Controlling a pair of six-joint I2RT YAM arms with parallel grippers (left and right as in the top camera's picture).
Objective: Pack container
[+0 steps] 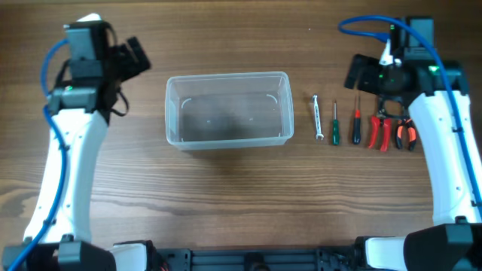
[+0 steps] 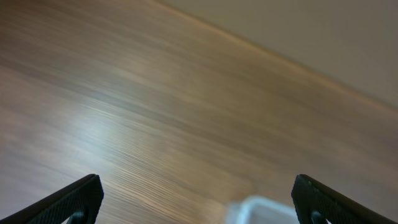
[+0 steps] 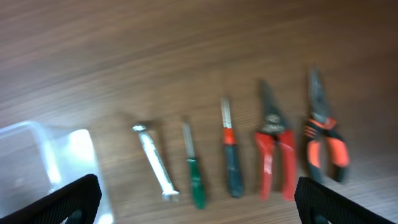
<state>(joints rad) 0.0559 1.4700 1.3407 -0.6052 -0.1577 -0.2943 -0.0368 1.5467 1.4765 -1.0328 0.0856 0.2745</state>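
I will move my right gripper down and to the right in the overhead view, onto the orange-black pliers' inner handle (image 1: 400, 138) (image 3: 313, 157), because the pliers lie at the end of the row.
The clear plastic container (image 1: 226, 76) stands empty at the table's middle. To its right lies a row of hand tools: a silver wrench (image 1: 317, 117), a green screwdriver (image 1: 335, 124), a dark screwdriver (image 1: 357, 126), red pliers (image 1: 380, 130) and orange-black pliers (image 1: 406, 132). My right gripper (image 1: 361, 73) is open and empty, held above the far side of the tools. Its wrist view (image 3: 198, 190) shows the wrench (image 3: 155, 163), green screwdriver (image 3: 194, 171), dark screwdriver (image 3: 231, 158), red pliers (image 3: 273, 152) and orange-black pliers (image 3: 323, 140). My left gripper (image 1: 135, 54) is open and empty, left of the container.
The left wrist view is blurred; between the open fingers (image 2: 198, 190) it shows bare wood and a corner of the container (image 2: 261, 208). A corner of the container (image 3: 37, 162) also shows at the left of the right wrist view.
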